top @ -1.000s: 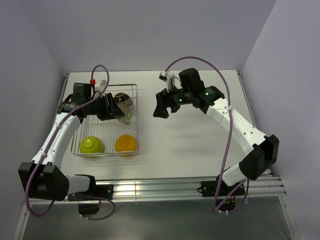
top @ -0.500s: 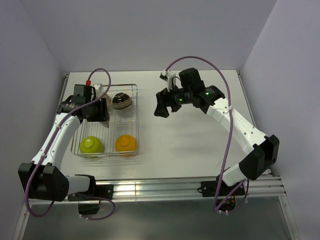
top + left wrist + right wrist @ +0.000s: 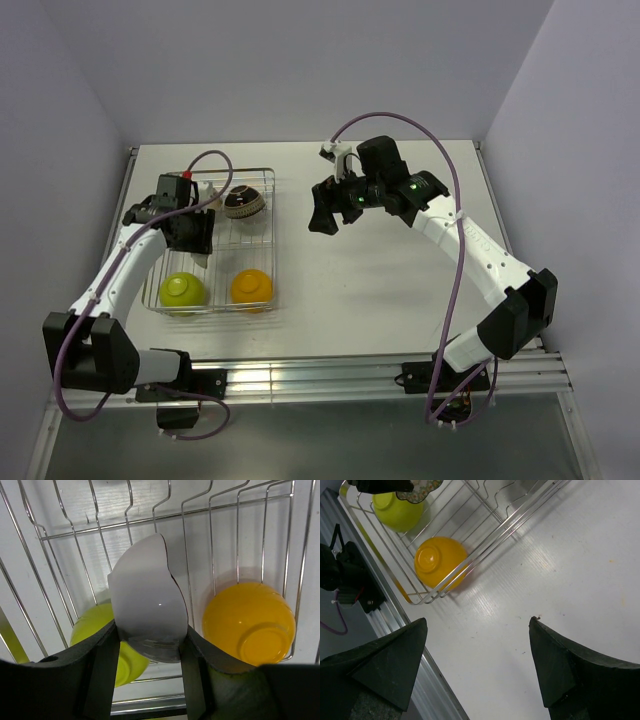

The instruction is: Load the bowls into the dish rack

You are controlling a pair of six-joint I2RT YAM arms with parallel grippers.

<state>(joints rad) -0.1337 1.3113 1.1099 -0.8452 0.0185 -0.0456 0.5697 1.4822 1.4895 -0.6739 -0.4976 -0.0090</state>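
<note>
The left gripper should next go down and to the right in the top view, into the gap between the lime and orange bowls, and release, because those wires of the rack are bare.
The silver wire dish rack (image 3: 272, 240) sits at the table's left. In it lie a lime-green bowl (image 3: 182, 290), an orange bowl (image 3: 251, 286) and a brown bowl (image 3: 243, 202), all upside down. My left gripper (image 3: 196, 236) hovers over the rack's left middle, shut on the scalloped patterned bowl (image 3: 147, 605), held on edge with its pale underside to the wrist camera. Its patterned rim shows in the right wrist view (image 3: 420, 492). The lime bowl (image 3: 97, 640) and orange bowl (image 3: 247, 622) lie below it. My right gripper (image 3: 320, 215) is open and empty over bare table, right of the rack.
The rack's near corner (image 3: 427, 597), the orange bowl (image 3: 439, 560) and the lime bowl (image 3: 397, 511) show in the right wrist view. An aluminium rail (image 3: 380, 375) runs along the table's near edge. Walls close in on the left, back and right.
My left gripper has drawn back from the rack's middle to its left side, carrying the bowl along and uncovering the brown bowl. The right arm has barely moved.
</note>
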